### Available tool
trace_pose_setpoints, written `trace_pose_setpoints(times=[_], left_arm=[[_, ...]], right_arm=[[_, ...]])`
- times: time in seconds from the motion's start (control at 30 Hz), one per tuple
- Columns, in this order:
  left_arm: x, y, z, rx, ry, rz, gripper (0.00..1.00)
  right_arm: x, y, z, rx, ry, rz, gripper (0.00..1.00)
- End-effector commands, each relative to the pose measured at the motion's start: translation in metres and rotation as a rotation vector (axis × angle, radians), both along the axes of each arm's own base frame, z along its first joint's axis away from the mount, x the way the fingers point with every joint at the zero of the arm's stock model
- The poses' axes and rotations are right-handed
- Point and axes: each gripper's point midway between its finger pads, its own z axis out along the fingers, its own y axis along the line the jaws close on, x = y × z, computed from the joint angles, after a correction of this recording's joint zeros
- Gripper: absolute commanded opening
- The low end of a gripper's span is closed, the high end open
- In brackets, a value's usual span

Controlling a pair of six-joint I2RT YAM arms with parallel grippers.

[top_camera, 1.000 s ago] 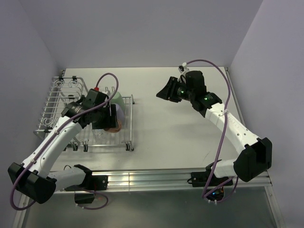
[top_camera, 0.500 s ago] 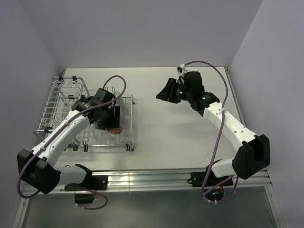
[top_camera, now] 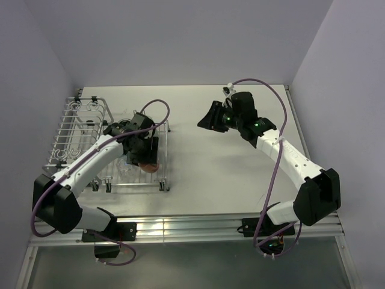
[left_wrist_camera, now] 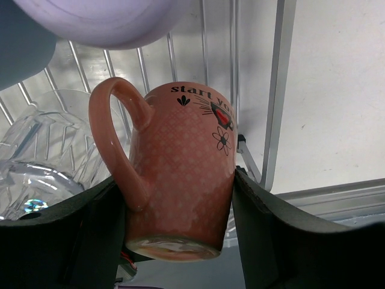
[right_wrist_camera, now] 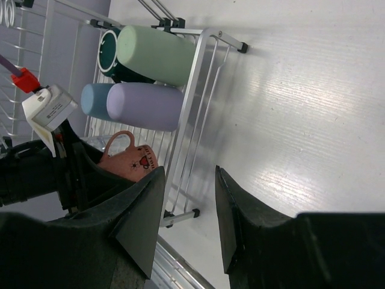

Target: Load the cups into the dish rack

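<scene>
My left gripper will lower next and release the salmon-orange mug at the rack's front bars beside the clear cup point(left_wrist_camera: 42, 156), as the space below the mug is free.
My left gripper point(top_camera: 144, 158) is shut on the salmon-orange mug point(left_wrist_camera: 180, 180), one finger on each side of its body, base toward the camera and mouth toward the dish rack point(top_camera: 78, 129). The mug is over the rack's right front part; I cannot tell if it touches the bars. A clear cup point(left_wrist_camera: 42, 156) lies beside it on the left, with the lavender cup point(left_wrist_camera: 108, 21) and blue cup point(left_wrist_camera: 18, 42) behind. In the right wrist view, the pale green point(right_wrist_camera: 156, 54), dark green point(right_wrist_camera: 111, 54), blue point(right_wrist_camera: 93, 99) and lavender point(right_wrist_camera: 144, 105) cups lie on the rack. My right gripper point(top_camera: 207, 117) is open, empty, above the table.
The rack's raised wire side basket point(top_camera: 90, 108) is at its far left. The rack's right rail point(right_wrist_camera: 195, 90) and a foot point(right_wrist_camera: 195, 214) stand next to bare white table point(top_camera: 228, 168). Grey walls close in on both sides.
My left gripper has moved down with the salmon mug, toward the rack's right front corner. The right arm has barely moved.
</scene>
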Motion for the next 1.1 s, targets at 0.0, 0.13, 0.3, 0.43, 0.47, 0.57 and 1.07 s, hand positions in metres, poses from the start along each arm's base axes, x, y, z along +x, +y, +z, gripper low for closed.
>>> trace_pose_setpoints(times=[0.0,0.13,0.3,0.43,0.47,0.57,1.07], left_arm=[[0.007,-0.004,-0.003,0.007,-0.027,-0.008,0.00],[0.005,-0.002,-0.011,0.026,-0.007,-0.004,0.00],[0.003,-0.001,-0.022,0.046,0.020,-0.004,0.04],[0.003,-0.001,-0.025,0.045,0.025,-0.003,0.14],[0.003,-0.002,-0.026,0.044,0.027,-0.004,0.17],[0.003,-0.001,-0.028,0.046,0.028,-0.007,0.29],[0.002,0.000,-0.033,0.066,0.024,-0.008,0.67]], right_arm=[[0.007,0.001,0.001,-0.002,-0.039,0.008,0.46],[0.007,0.002,-0.004,-0.003,-0.031,0.014,0.47],[0.007,0.003,-0.007,-0.004,-0.024,0.020,0.46],[0.009,0.003,-0.007,-0.005,-0.023,0.020,0.46],[0.008,0.004,-0.007,-0.005,-0.023,0.022,0.46],[0.009,0.004,-0.008,-0.005,-0.022,0.020,0.46],[0.010,0.004,-0.009,-0.010,-0.018,0.020,0.46]])
